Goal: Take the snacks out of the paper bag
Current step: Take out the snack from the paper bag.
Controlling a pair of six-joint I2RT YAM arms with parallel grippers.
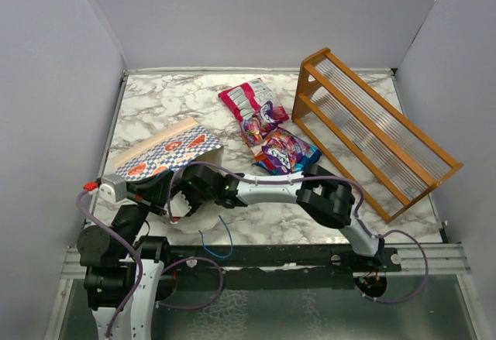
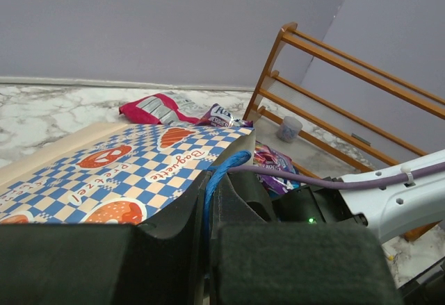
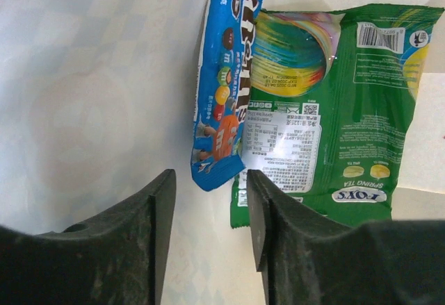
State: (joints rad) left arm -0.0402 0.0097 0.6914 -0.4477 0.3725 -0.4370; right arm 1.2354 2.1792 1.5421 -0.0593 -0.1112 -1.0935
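The blue packet's near corner (image 3: 216,171) is just beyond my open fingers and in line with them, so my right gripper will slide deeper into the bag next and close on that corner.
The blue-and-white checkered paper bag (image 1: 167,152) lies on its side at the left, mouth toward the arms. My left gripper (image 2: 208,201) is shut on the bag's blue handle (image 2: 224,169) at the mouth. My right gripper (image 3: 212,201) is open inside the bag, against its cream inner wall (image 3: 90,96). Its fingertips are just short of a blue packet (image 3: 226,83) and a green packet (image 3: 327,103), touching neither. In the top view my right gripper (image 1: 198,189) is at the bag's mouth. A pink-and-white packet (image 1: 244,98), a purple packet (image 1: 263,123) and a blue-purple packet (image 1: 288,152) lie on the table.
The orange wooden slatted rack (image 1: 372,127) stands tilted at the right, close to the loose packets. The right arm (image 1: 310,189) stretches across the front of the table. Grey walls enclose the marble table (image 1: 155,104) on three sides.
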